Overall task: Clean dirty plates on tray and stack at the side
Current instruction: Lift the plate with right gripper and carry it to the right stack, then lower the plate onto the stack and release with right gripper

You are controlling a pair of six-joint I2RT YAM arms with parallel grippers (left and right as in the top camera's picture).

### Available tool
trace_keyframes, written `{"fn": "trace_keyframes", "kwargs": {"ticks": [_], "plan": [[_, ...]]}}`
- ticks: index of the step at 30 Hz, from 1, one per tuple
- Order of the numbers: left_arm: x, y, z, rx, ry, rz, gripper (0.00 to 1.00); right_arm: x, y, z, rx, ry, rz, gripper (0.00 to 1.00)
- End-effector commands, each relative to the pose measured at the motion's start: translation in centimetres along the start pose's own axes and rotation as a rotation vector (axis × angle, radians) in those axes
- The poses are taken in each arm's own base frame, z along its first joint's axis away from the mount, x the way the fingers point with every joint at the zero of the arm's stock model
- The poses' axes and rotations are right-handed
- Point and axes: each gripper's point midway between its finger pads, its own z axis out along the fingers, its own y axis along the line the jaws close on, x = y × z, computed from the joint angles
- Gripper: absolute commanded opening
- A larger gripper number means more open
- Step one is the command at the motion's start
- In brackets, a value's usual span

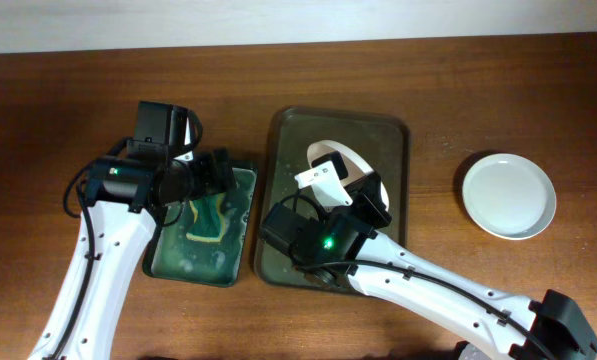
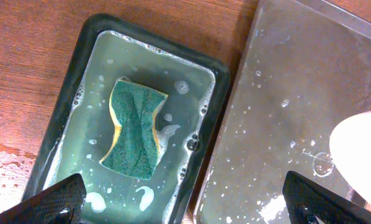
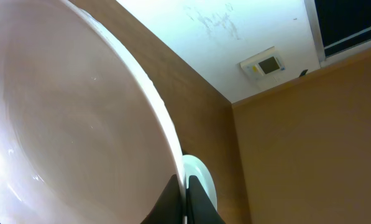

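Next, my right gripper moves to the right in the overhead view, levels the held plate over a second white plate (image 1: 509, 196) (image 3: 202, 177) and releases, because that one already lies flat.
My right gripper (image 1: 356, 192) is shut on the rim of a white plate (image 1: 348, 158) and holds it tilted on edge over the dark tray (image 1: 393, 130). In the right wrist view the plate (image 3: 61, 124) fills the left side, its rim pinched between the fingers (image 3: 186, 196). A second white plate (image 1: 509, 195) lies flat on the table at the right and shows in the right wrist view (image 3: 204, 180). My left gripper (image 2: 185, 202) is open above the wall between the soapy basin (image 2: 61, 118) and the tray (image 2: 284, 93). A green and yellow sponge (image 2: 134, 129) lies in the basin.
The basin (image 1: 240, 265) of soapy water stands just left of the tray on the wooden table (image 1: 478, 80). The tray floor is wet with droplets. My left arm (image 1: 103, 250) crosses the table's left side, my right arm (image 1: 448, 300) the front right.
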Motion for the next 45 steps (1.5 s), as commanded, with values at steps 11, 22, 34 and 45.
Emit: {"fn": "trace_keyframes", "kwargs": {"ticks": [11,22,34,45], "plan": [[-0.5,-0.2,-0.5,0.012,-0.016,-0.002,0.99,-0.3,-1.1,-0.4,0.025,-0.025,0.029,0.04],[-0.5,-0.2,-0.5,0.012,-0.016,-0.002,1.00,0.2,-1.1,0.5,0.015,0.010,0.138,0.04],[-0.5,-0.2,-0.5,0.012,-0.016,-0.002,0.99,11.2,-2.7,15.3,-0.897,0.641,0.902,0.04],[-0.5,-0.2,-0.5,0.012,-0.016,-0.002,1.00,32.2,-10.1,22.0,-0.434,1.075,1.477,0.04]]}}
